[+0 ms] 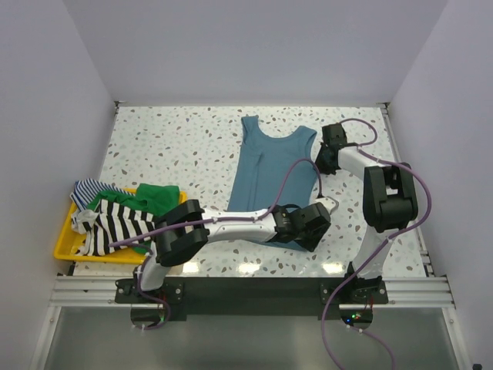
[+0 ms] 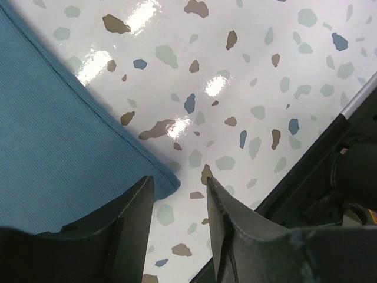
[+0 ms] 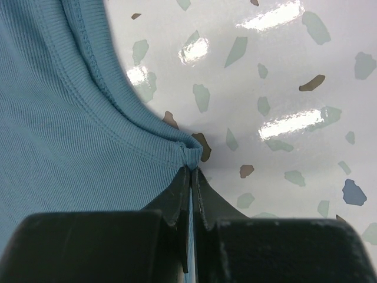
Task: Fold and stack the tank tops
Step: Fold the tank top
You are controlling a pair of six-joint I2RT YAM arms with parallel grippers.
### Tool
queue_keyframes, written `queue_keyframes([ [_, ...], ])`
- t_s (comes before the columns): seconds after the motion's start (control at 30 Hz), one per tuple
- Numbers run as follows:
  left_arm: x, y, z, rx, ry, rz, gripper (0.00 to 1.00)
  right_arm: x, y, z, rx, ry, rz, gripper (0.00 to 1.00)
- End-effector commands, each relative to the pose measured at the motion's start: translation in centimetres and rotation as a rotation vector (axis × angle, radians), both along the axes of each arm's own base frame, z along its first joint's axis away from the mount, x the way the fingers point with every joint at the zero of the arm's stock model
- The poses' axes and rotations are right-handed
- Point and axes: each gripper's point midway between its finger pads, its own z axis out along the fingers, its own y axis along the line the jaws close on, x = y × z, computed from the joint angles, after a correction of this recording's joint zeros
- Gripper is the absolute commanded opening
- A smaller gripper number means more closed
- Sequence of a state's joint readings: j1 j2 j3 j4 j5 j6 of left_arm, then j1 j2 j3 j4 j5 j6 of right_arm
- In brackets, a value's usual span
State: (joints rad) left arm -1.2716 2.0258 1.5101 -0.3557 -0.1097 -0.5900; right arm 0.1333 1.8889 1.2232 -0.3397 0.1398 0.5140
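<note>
My left gripper moves down onto the teal-blue tank top's near hem corner (image 2: 169,185) next and closes, because that corner lies flat between its open fingers.
The teal-blue tank top (image 1: 266,173) lies spread flat on the speckled table, neck toward the far side. My left gripper (image 1: 312,223) is low at its near right hem corner. In the left wrist view it (image 2: 179,184) is open, with the cloth's corner (image 2: 168,180) just between the fingertips. My right gripper (image 1: 319,169) is at the top's right edge. In the right wrist view it (image 3: 192,170) is shut on the stitched edge of the teal top (image 3: 70,118). The black-and-white striped top (image 1: 119,223), a green one (image 1: 150,196) and a thin blue-striped one (image 1: 88,189) lie heaped in the tray.
A yellow tray (image 1: 65,247) sits at the table's left near edge. White walls close in the table on the left, back and right. A metal rail (image 1: 246,289) runs along the near edge by the arm bases.
</note>
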Motion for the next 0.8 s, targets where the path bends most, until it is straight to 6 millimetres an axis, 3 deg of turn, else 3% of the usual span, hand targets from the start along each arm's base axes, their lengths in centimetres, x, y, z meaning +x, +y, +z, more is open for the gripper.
queue_keyframes([
  [0.0,0.1,-1.4,-0.5,0.005,-0.057,-0.001,0.46,1.2,-0.4,2.8,-0.015,-0.073,0.001,0.0],
  [0.3,0.1,-0.7,-3.2,0.082,-0.066,0.05,0.38,1.1,-0.3,2.4,-0.012,-0.068,0.002,0.0],
  [0.47,0.4,0.2,-3.7,0.107,-0.082,0.082,0.16,1.0,-0.3,2.7,-0.009,-0.076,0.001,0.0],
  [0.57,0.4,0.4,-2.7,0.095,-0.088,0.088,0.0,1.0,-0.3,3.0,-0.006,-0.08,0.001,0.0],
  [0.77,-0.5,0.5,2.2,-0.07,-0.085,0.062,0.0,1.1,-0.8,4.2,-0.028,-0.092,-0.013,0.0],
])
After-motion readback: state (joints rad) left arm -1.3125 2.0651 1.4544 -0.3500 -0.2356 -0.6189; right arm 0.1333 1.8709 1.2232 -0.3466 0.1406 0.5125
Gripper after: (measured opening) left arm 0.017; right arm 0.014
